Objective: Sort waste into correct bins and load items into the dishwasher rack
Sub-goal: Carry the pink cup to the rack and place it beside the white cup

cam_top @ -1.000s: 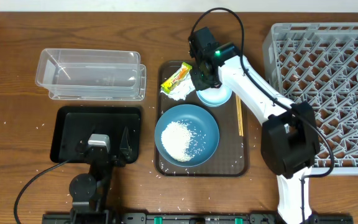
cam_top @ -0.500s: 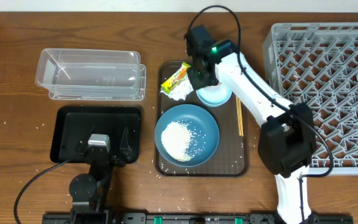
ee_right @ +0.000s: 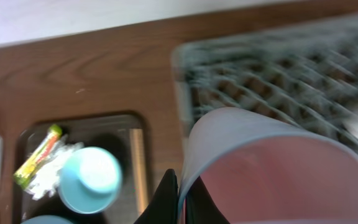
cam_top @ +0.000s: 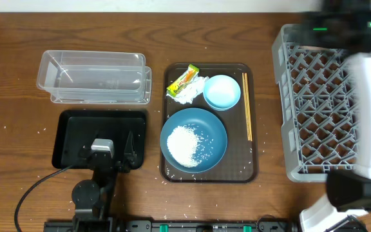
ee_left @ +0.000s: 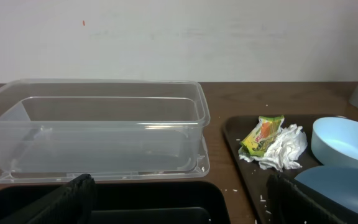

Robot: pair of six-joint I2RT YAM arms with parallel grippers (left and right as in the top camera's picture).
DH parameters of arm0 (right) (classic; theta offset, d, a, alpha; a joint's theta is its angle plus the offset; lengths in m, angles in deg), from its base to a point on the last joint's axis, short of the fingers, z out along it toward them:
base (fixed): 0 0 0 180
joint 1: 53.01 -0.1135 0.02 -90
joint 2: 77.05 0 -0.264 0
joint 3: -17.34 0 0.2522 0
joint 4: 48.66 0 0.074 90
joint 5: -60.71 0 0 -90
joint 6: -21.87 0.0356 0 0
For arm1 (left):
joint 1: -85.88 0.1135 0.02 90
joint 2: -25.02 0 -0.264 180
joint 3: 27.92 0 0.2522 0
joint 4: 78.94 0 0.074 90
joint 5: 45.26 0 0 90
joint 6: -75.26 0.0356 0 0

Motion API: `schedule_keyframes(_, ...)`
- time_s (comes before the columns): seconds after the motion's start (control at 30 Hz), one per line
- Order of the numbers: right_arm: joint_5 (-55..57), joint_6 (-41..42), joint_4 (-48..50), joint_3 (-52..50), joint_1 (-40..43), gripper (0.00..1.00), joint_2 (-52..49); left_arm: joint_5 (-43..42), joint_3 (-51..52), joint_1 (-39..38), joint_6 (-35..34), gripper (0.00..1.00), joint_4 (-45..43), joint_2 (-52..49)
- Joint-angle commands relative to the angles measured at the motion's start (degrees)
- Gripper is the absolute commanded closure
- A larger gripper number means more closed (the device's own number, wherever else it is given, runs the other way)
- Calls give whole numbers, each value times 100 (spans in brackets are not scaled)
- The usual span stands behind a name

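Observation:
My right gripper moves to the right in the overhead view next, tilts and lowers to release the cup [ee_right: 278,180] among the rack's wires, because it still hangs above them.
My right gripper [ee_right: 180,193] is shut on the rim of a white cup [ee_right: 278,180] that is pink inside, held high near the grey rack's [cam_top: 314,96] left edge. In the overhead view the right arm [cam_top: 369,96] is a blur over the rack. On the brown tray [cam_top: 253,167] lie the yellow-green wrapper [cam_top: 181,80], the white tissue [cam_top: 190,91], the light blue bowl [cam_top: 221,92], the chopsticks [cam_top: 247,106] and the blue plate [cam_top: 211,129] with rice [cam_top: 187,143]. My left gripper [cam_top: 107,143] is open and empty over the black tray [cam_top: 69,129].
The clear tub [cam_top: 95,77] stands behind the black tray, left of the brown tray. Loose rice grains are scattered on the wooden table. The rack takes up the right side of the table.
My right arm has swung from the light blue bowl on the brown tray up and right to the rack, with the cup in its jaws. The left arm has not moved.

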Motion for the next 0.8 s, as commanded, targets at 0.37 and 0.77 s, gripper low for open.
schedule_keyframes(0.37, -6059, -2621, 236, -1449, 3816, 99, -1073, -79, 87, -17, 35, 9, 190, 39)
schedule_keyframes(0.77, -8625, -2245, 1985, -1858, 4450, 99, -2651, -79, 87, -17, 35, 9, 190, 42)
